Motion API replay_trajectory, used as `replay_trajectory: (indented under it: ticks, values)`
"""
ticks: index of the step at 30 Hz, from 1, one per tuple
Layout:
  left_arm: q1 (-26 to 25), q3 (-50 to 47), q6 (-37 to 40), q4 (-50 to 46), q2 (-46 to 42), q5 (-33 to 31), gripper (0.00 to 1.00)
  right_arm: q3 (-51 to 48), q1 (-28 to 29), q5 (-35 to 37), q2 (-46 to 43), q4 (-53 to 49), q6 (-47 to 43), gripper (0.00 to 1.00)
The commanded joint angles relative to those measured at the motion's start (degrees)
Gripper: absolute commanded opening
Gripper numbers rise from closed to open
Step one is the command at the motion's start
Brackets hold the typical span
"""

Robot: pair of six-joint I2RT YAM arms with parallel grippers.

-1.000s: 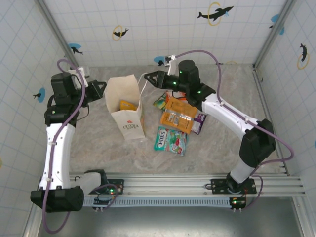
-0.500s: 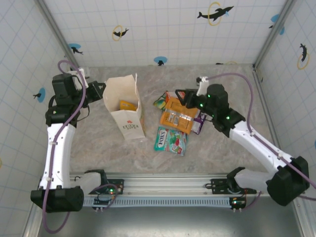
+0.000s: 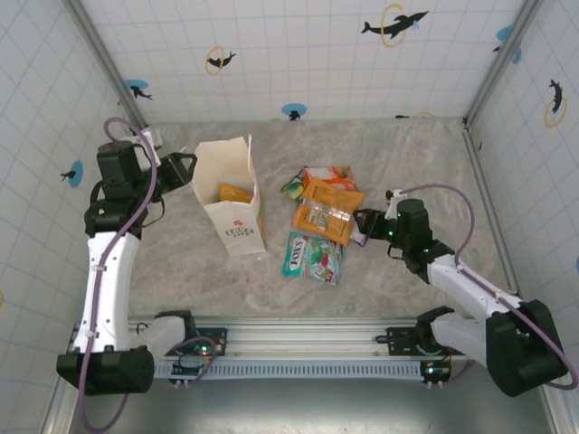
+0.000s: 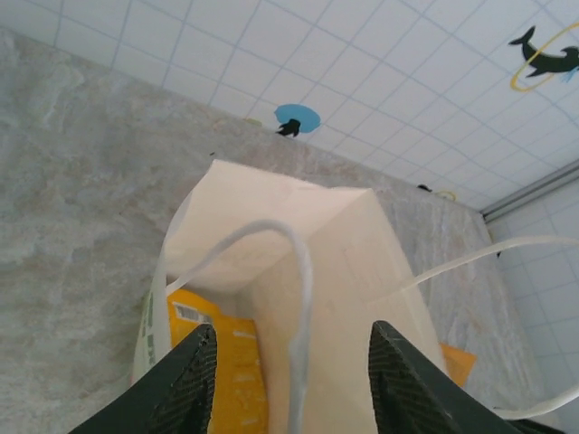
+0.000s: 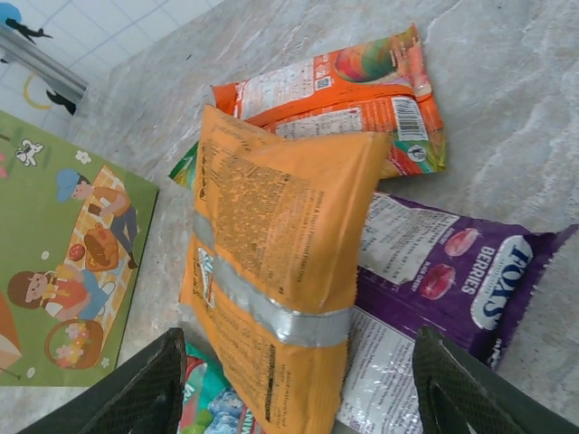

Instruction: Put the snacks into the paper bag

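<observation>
Next I should advance my right gripper toward the bag (image 3: 228, 201), bring its fingers astride the yellow-orange packet's edge (image 3: 354, 206) and close, since that edge stands raised over the purple packet.
The white paper bag (image 3: 228, 201) stands upright at centre left, with one yellow snack (image 3: 234, 192) lying inside it. My left gripper (image 3: 185, 168) is at the bag's left rim. In the left wrist view its jaws (image 4: 294, 389) are open astride the bag's mouth (image 4: 362, 271); a thin white handle (image 4: 303, 289) hangs loose between them above the yellow packet (image 4: 217, 362). Right of the bag lie the other snacks: orange (image 3: 330, 176), yellow-orange (image 3: 324, 210), purple (image 3: 365, 226), teal (image 3: 312, 256) and green (image 3: 294, 187). My right gripper (image 3: 364, 223) is open and empty, low beside the pile, facing the yellow-orange packet (image 5: 271, 244) and the purple one (image 5: 452, 271).
Tiled walls close in the marble table (image 3: 407, 163) on three sides, and a metal rail (image 3: 317, 339) runs along the near edge. A green illustrated panel (image 5: 63, 262) stands at the left of the right wrist view, beyond the pile. Bare table lies right of the snacks.
My right arm has swung from the bag's mouth back and down to the right of the snack pile, opening wider. The left gripper has opened at the bag's rim.
</observation>
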Motion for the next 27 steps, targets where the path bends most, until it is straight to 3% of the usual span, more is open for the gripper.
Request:
replay_trajectory:
  ticks: [1, 16, 27]
  values:
    - [-0.1, -2.2, -1.0, -0.6, -2.7, -0.5, 0.56, -1.9, -0.7, -2.5, 0.7, 7.8, -0.3, 0.68]
    - [-0.1, -7.4, -0.5, -0.2, -2.5, -0.5, 0.58, 0.6, -1.9, -7.9, 14.8, 19.3, -2.1, 0.68]
    - [-0.1, -7.3, -0.3, 0.3, -1.1, -0.3, 0.58, 6.0, -2.1, -18.3, 26.5, 28.2, -3.6, 0.63]
